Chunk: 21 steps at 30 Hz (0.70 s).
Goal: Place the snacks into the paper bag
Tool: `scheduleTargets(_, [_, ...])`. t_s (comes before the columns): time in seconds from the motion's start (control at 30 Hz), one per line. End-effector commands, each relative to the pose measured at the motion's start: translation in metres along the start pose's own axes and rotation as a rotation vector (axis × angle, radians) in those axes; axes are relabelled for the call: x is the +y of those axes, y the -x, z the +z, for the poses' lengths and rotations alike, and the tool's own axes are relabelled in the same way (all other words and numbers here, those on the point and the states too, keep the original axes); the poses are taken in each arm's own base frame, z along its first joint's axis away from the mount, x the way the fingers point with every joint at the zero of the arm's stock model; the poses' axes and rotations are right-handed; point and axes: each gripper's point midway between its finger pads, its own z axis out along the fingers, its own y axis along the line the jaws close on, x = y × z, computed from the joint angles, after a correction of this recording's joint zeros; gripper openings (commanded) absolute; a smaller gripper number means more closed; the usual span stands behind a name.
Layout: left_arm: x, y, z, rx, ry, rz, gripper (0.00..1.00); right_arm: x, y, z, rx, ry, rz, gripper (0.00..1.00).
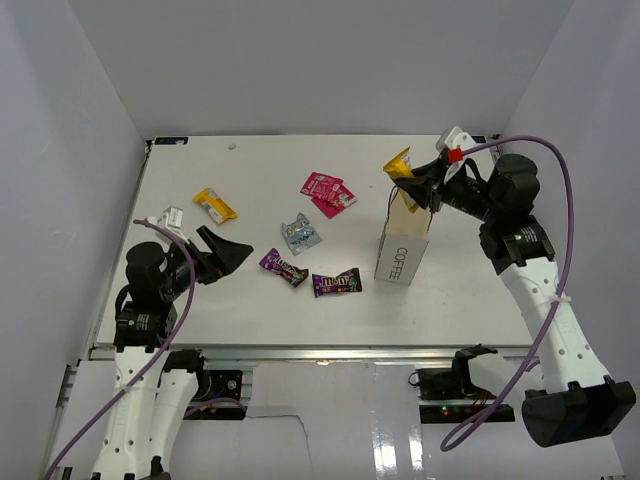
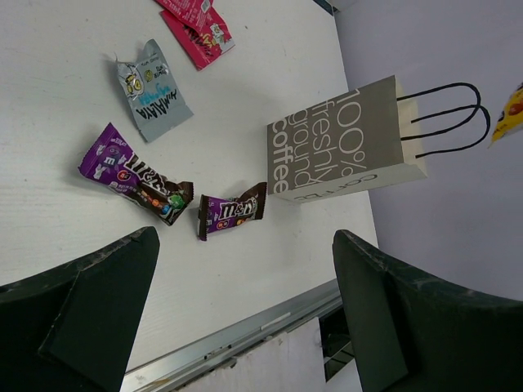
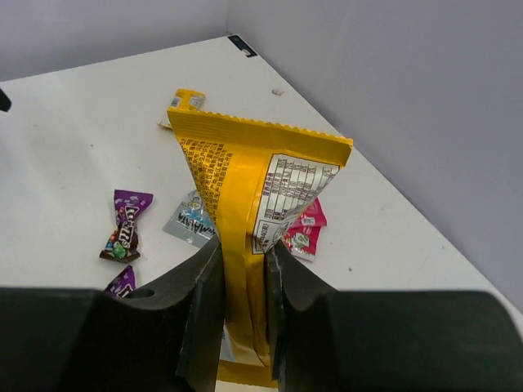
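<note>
My left gripper will next go to the right in the top view and down onto the dark brown-purple packet's middle (image 1: 337, 283), because it is closest to the bag (image 1: 402, 245).
The white paper bag (image 1: 402, 245) marked COFFEE stands upright right of centre; it also shows in the left wrist view (image 2: 343, 143). My right gripper (image 1: 415, 180) is shut on a yellow snack packet (image 3: 245, 196) and holds it just above the bag's open top. On the table lie another yellow packet (image 1: 214, 205), two red-pink packets (image 1: 328, 193), a silver-blue packet (image 1: 300, 233), a purple packet (image 1: 284, 267) and a dark brown-purple packet (image 1: 336, 283). My left gripper (image 1: 228, 254) is open and empty, high above the table at the near left, its fingers (image 2: 98, 318) wide apart.
A small white object (image 1: 168, 217) lies near the table's back edge. The table's metal front rail (image 2: 237, 339) runs just below my left gripper. White walls close in the back and both sides.
</note>
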Motion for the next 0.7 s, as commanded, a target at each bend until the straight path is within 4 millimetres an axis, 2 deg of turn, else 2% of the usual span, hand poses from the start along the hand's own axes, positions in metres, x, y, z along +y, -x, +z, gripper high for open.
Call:
scheduleTargets(0.0, [-0.003, -0.004, -0.002, 0.012, -0.018, -0.010, 0.98, -0.009, -0.002, -0.004, -0.034, -0.034, 0.034, 0.28])
scheduleTargets(0.03, [-0.004, -0.004, -0.002, 0.011, -0.019, -0.011, 0.98, -0.008, -0.007, -0.004, -0.026, -0.028, 0.022, 0.29])
scheduleTargets(0.07, [-0.003, -0.004, -0.002, 0.013, -0.017, -0.015, 0.98, -0.005, -0.021, -0.003, -0.006, -0.016, 0.036, 0.29])
scheduleTargets(0.2, [-0.003, -0.005, -0.001, 0.025, -0.019, -0.017, 0.98, -0.005, -0.036, -0.002, 0.001, -0.021, 0.018, 0.31])
scheduleTargets(0.4, [-0.003, -0.006, 0.000, 0.028, -0.021, -0.016, 0.98, -0.014, -0.051, -0.004, 0.030, -0.056, 0.032, 0.37])
scheduleTargets(0.53, [-0.004, -0.006, -0.001, 0.029, -0.026, -0.010, 0.98, -0.015, -0.055, -0.007, 0.036, -0.064, 0.032, 0.46])
scheduleTargets(0.67, [-0.003, -0.009, 0.002, 0.050, -0.030, -0.010, 0.98, -0.015, -0.055, -0.009, 0.036, -0.069, 0.028, 0.49])
